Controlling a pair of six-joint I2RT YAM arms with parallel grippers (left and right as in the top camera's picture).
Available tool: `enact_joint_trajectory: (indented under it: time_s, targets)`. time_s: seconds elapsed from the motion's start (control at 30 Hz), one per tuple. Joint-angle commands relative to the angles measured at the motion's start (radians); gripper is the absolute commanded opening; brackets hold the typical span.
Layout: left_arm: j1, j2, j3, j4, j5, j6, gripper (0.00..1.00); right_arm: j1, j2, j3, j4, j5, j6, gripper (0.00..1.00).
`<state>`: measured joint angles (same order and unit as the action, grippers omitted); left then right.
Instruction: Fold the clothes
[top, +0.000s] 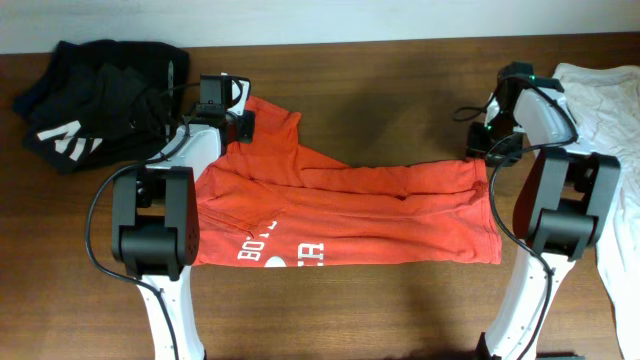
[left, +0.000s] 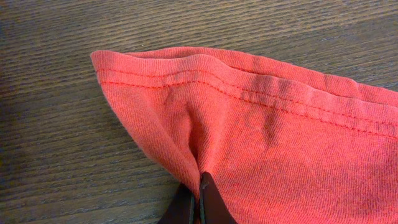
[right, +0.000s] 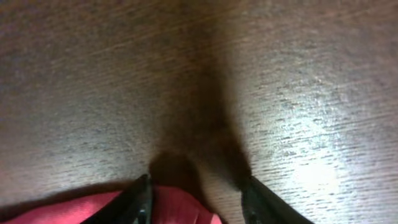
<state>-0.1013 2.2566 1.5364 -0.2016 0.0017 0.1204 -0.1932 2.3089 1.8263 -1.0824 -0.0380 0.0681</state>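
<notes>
I will next draw the pinched corner back toward my base over the shirt's near half with my left gripper, since the bunched upper part should fold onto the lettered cloth.
The red-orange T-shirt (top: 350, 210) lies spread across the middle of the table, its upper part bunched and partly folded over. White lettering (top: 280, 254) shows near its front left. My left gripper (top: 243, 125) is at the shirt's back left corner. In the left wrist view it (left: 199, 183) is shut on a pinched fold of the red cloth (left: 280, 143) beside a stitched hem. My right gripper (top: 482, 150) is at the shirt's back right corner. In the right wrist view its fingers (right: 198, 196) are apart, with a bit of red cloth (right: 180, 210) between them over the wood.
A heap of black garments with white stripes (top: 95, 100) lies at the back left, close to my left arm. A plain white garment (top: 612, 110) lies along the right side, behind my right arm. The brown wooden table (top: 380, 90) ends at a pale strip at the back.
</notes>
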Motion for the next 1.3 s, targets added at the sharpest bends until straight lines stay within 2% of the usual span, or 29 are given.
enact_joint_trajectory:
  time_s: [0.0,0.03,0.07,0.2,0.33,0.4,0.5,0.57,0.67,0.8,0.93,1.03,1.1,1.27]
  targets:
    - [0.019,0.051,-0.01,-0.031,-0.04,0.016,0.0,0.011,0.006,0.005,0.008,-0.003,-0.009,0.27]
    - [0.019,0.051,-0.01,-0.032,-0.04,0.016,0.0,0.011,0.006,0.005,0.01,-0.003,-0.008,0.11]
    - [0.019,0.049,-0.01,-0.032,-0.04,0.016,0.0,0.011,0.006,0.005,0.009,-0.003,-0.002,0.04]
    - [0.018,-0.063,-0.01,-0.055,-0.04,-0.012,0.0,0.008,0.003,0.028,-0.031,0.006,0.028,0.04]
    - [0.027,-0.282,-0.01,-0.268,-0.041,-0.016,0.0,0.001,0.0,0.18,-0.192,0.075,0.072,0.04]
    - [0.045,-0.324,-0.01,-0.369,-0.044,-0.082,0.0,0.001,0.0,0.219,-0.258,0.107,0.097,0.04]
    - [0.116,-0.333,-0.01,-0.562,-0.043,-0.11,0.0,-0.004,0.0,0.245,-0.324,0.154,0.117,0.04]
    - [0.171,-0.333,-0.01,-0.631,-0.043,-0.11,0.0,-0.026,0.0,0.245,-0.35,0.162,0.161,0.04]
    - [0.242,-0.333,-0.01,-0.72,0.097,-0.109,0.0,-0.074,0.0,0.246,-0.409,0.162,0.177,0.04]
    - [0.25,-0.333,-0.01,-0.842,0.118,-0.109,0.0,-0.121,-0.001,0.249,-0.477,0.136,0.182,0.04]
    - [0.223,-0.333,-0.01,-0.97,0.119,-0.109,0.0,-0.121,-0.002,0.327,-0.617,0.135,0.183,0.04]
    - [0.198,-0.333,-0.01,-1.099,0.118,-0.108,0.01,-0.121,-0.032,0.315,-0.617,0.108,0.172,0.04]
    - [0.191,-0.333,-0.011,-1.12,0.114,-0.108,0.0,-0.121,-0.077,0.282,-0.617,0.094,0.172,0.04]
    - [0.191,-0.333,-0.018,-1.125,0.09,-0.109,0.0,-0.121,-0.328,0.033,-0.602,0.095,0.177,0.04]
